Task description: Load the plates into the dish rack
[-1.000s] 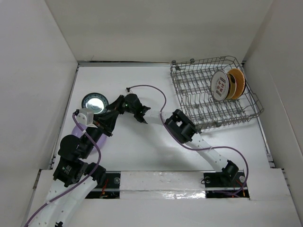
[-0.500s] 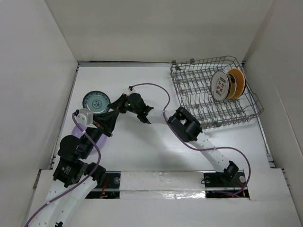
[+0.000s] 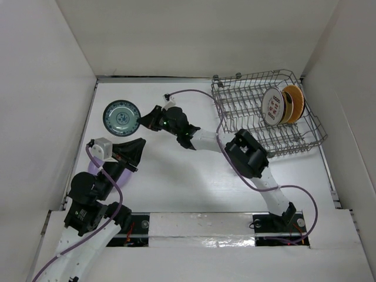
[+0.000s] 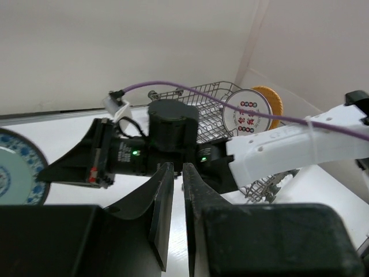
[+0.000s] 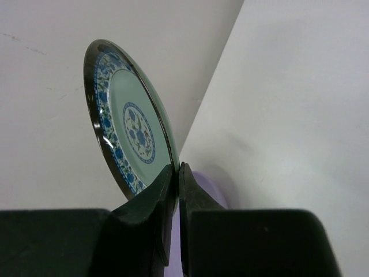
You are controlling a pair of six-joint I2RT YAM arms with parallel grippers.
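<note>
My right gripper needs to swing to its right in the top view over the empty rack slots (image 3: 254, 109) beside the white plate, lower and release.
The teal patterned plate (image 3: 121, 117) is at the far left of the table. My right gripper (image 3: 143, 121) is shut on its right rim. In the right wrist view the plate (image 5: 130, 130) stands tilted on edge, its rim pinched between the fingers at my right gripper (image 5: 176, 173). My left gripper (image 3: 132, 151) is shut and empty, just in front of the plate; the left wrist view (image 4: 177, 173) shows nothing between its jaws. The lavender plate (image 3: 94, 167) is mostly hidden under my left arm. The dish rack (image 3: 235, 126) holds a white plate with red marks (image 3: 272, 106) and an orange one (image 3: 294, 104).
White walls enclose the table on the left, back and right. My right arm reaches across the table's middle from the rack side, with a purple cable (image 3: 194, 108) looping above it. In the left wrist view the rack (image 4: 210, 107) is behind the right arm.
My right arm has moved up and its gripper still holds the teal plate's rim; the plate has shifted back a little and tilted. My left gripper has drawn back toward me.
</note>
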